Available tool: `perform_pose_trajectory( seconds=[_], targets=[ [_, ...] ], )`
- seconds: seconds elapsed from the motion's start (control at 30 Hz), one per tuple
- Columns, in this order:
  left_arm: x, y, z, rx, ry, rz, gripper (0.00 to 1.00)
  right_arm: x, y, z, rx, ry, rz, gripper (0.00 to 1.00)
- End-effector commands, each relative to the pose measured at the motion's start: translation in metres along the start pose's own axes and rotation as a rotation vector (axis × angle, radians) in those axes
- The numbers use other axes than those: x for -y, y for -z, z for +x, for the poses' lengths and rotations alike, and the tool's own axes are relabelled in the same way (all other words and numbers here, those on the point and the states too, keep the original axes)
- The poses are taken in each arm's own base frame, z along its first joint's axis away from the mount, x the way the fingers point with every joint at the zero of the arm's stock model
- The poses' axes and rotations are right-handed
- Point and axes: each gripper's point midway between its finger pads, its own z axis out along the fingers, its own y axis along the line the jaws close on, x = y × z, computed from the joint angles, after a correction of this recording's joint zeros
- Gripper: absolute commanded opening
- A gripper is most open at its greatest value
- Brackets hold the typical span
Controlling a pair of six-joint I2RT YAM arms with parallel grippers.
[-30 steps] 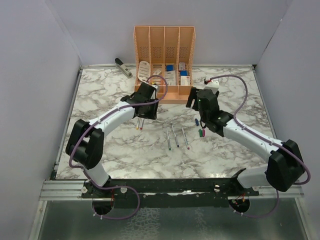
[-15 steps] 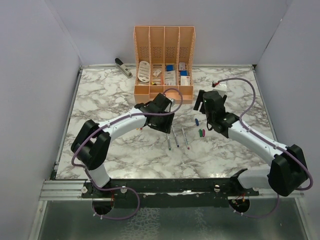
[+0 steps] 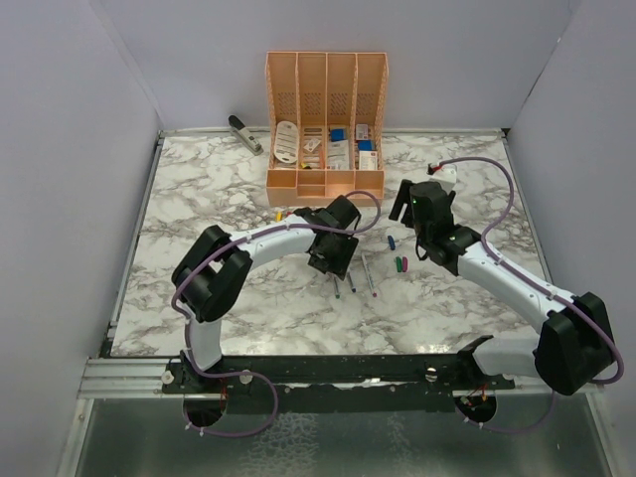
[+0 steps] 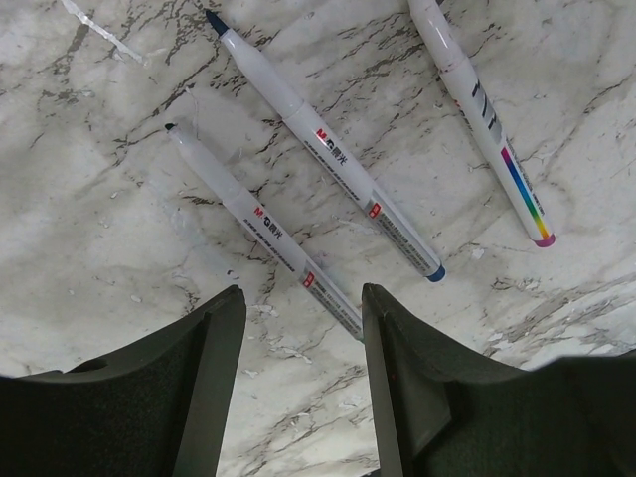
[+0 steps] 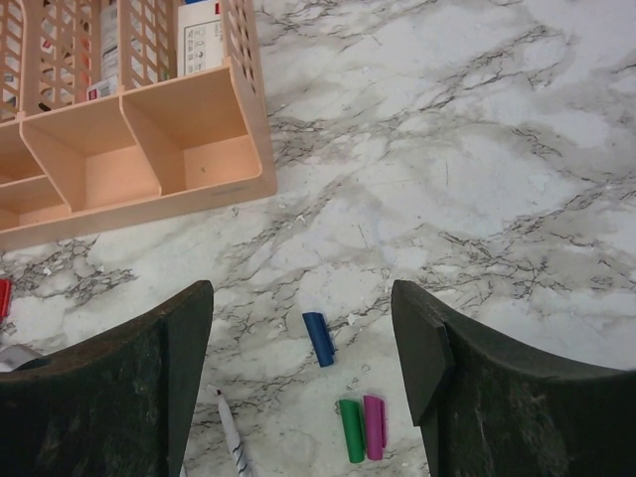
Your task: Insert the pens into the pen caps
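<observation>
Next, my left gripper will go down and to the left in the top view around the dark-tipped pen's rear half (image 3: 336,282) (image 4: 293,262), since the dark-tipped pen slants between my open fingers.
Three grey-white pens lie side by side on the marble table: one with a dark tip (image 4: 263,234), one with a blue tip (image 4: 328,149), one with a magenta end (image 4: 487,109). They also show in the top view (image 3: 350,278). My left gripper (image 4: 303,318) (image 3: 335,260) hovers open just above them, the dark-tipped pen's end by its right finger. My right gripper (image 5: 301,298) (image 3: 405,221) is open and empty above the blue cap (image 5: 319,338). The green cap (image 5: 351,430) and magenta cap (image 5: 374,426) lie together nearer to me. Yellow and red caps (image 3: 279,212) lie between the left arm and the organizer.
The orange organizer (image 3: 325,119) (image 5: 149,129) stands at the back centre with white stationery in it. A grey stapler (image 3: 241,132) lies at the back left. White walls close in the table on three sides.
My left gripper has swung right, from in front of the organizer's left side to over the three pens. My right gripper has shifted slightly right and to the front.
</observation>
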Motion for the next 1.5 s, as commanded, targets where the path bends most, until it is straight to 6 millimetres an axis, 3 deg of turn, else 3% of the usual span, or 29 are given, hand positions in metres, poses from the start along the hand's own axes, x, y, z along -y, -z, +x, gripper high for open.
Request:
perform_pose_trajectory(
  seconds=[0.0,0.47,0.53,0.73,0.9,1.13,1.27,1.47],
  targets=[
    [-0.005,-0.005,0.001,-0.024,0.005,-0.043,0.53,-0.005,0.002,-0.007,0.014,-0.014,-0.038,0.71],
    [-0.02,-0.033,0.016,-0.094,-0.021,-0.103,0.53,-0.004,0.007,-0.017,0.042,-0.02,-0.05,0.71],
    [-0.025,-0.036,0.019,-0.102,-0.028,-0.125,0.5,-0.002,0.01,-0.019,0.049,-0.026,-0.044,0.71],
    [-0.048,-0.048,0.028,-0.127,-0.056,-0.224,0.3,0.003,0.014,-0.023,0.069,-0.034,-0.03,0.71],
    [-0.071,-0.052,0.03,-0.129,-0.089,-0.338,0.27,0.003,0.013,-0.023,0.067,-0.039,-0.027,0.71],
    [-0.093,-0.05,0.015,-0.095,-0.153,-0.456,0.26,0.003,0.011,-0.022,0.062,-0.043,-0.021,0.71],
    [-0.091,-0.052,0.016,-0.109,-0.144,-0.415,0.28,0.006,0.009,-0.015,0.028,-0.021,-0.005,0.71],
    [-0.079,-0.046,0.031,-0.135,-0.105,-0.333,0.36,0.02,0.012,0.016,-0.091,0.002,0.053,0.7]
  ],
)
